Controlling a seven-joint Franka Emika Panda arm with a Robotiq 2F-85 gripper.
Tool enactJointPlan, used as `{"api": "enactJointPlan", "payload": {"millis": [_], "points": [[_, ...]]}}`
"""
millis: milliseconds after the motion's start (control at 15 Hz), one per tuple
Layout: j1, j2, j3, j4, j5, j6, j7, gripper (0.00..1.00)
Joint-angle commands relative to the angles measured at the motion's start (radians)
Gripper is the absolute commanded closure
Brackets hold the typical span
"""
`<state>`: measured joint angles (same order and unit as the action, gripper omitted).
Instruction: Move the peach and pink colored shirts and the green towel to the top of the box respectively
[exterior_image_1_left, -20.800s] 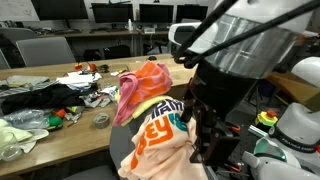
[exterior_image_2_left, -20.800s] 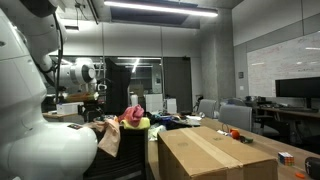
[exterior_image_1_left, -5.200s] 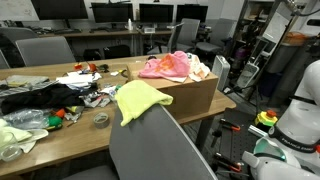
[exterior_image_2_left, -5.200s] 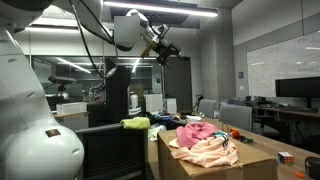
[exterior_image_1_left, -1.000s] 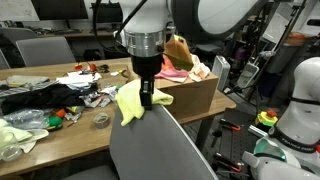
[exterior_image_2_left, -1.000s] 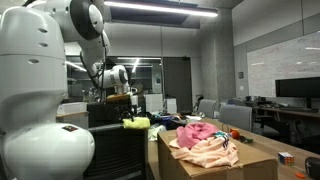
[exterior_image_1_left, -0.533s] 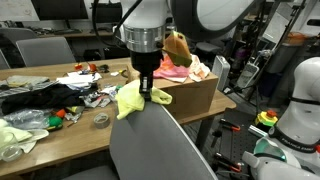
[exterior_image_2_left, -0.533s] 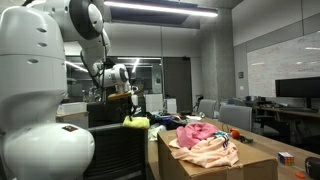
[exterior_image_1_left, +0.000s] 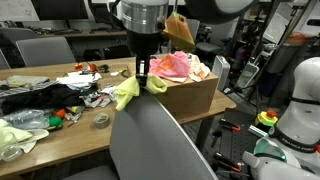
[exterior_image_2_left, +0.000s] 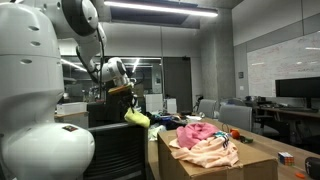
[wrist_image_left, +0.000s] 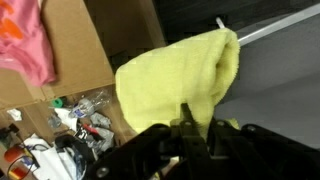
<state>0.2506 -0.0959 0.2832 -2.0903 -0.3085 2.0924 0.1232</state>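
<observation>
I need to carry the yellow-green towel (exterior_image_1_left: 128, 90) up and across next with my gripper and release it over the pink shirt on the box, because both shirts are already on the box.
My gripper (exterior_image_1_left: 143, 76) is shut on the yellow-green towel (exterior_image_1_left: 128, 90), which hangs from it partly draped over the grey chair back (exterior_image_1_left: 160, 140). In the wrist view the towel (wrist_image_left: 180, 75) fills the middle, pinched between the dark fingers (wrist_image_left: 188, 125). An exterior view shows the towel (exterior_image_2_left: 137, 117) still partly draped over the chair back, below the arm. The pink and peach shirts (exterior_image_1_left: 172, 66) lie piled on top of the cardboard box (exterior_image_1_left: 190, 95); both exterior views show them, the pile (exterior_image_2_left: 205, 143) spread over the box (exterior_image_2_left: 215, 160).
A long wooden table (exterior_image_1_left: 55, 125) carries clutter: dark cloth (exterior_image_1_left: 30, 98), small objects, a tape roll (exterior_image_1_left: 100, 120) and a pale bag (exterior_image_1_left: 15, 135). Office chairs and monitors stand behind. A white robot base (exterior_image_1_left: 295, 125) sits at the side.
The gripper closed on the green towel. The shirts have moved from the chair back onto the box; the box has not moved.
</observation>
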Motion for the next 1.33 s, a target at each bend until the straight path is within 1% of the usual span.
{"api": "enactJointPlan", "payload": {"millis": [0,333,600,867,1267], "points": [[-0.006,-0.074,0.001,0.038,-0.053,-0.005,0.007,0.97],[-0.038,-0.114,-0.009,0.088,-0.075,-0.001,0.012,0.97],[-0.074,-0.127,-0.031,0.099,-0.092,0.009,0.013,0.97],[-0.136,-0.160,-0.096,0.082,-0.082,0.026,0.018,0.97],[-0.249,-0.177,-0.223,0.116,-0.032,0.014,0.043,0.97]]}}
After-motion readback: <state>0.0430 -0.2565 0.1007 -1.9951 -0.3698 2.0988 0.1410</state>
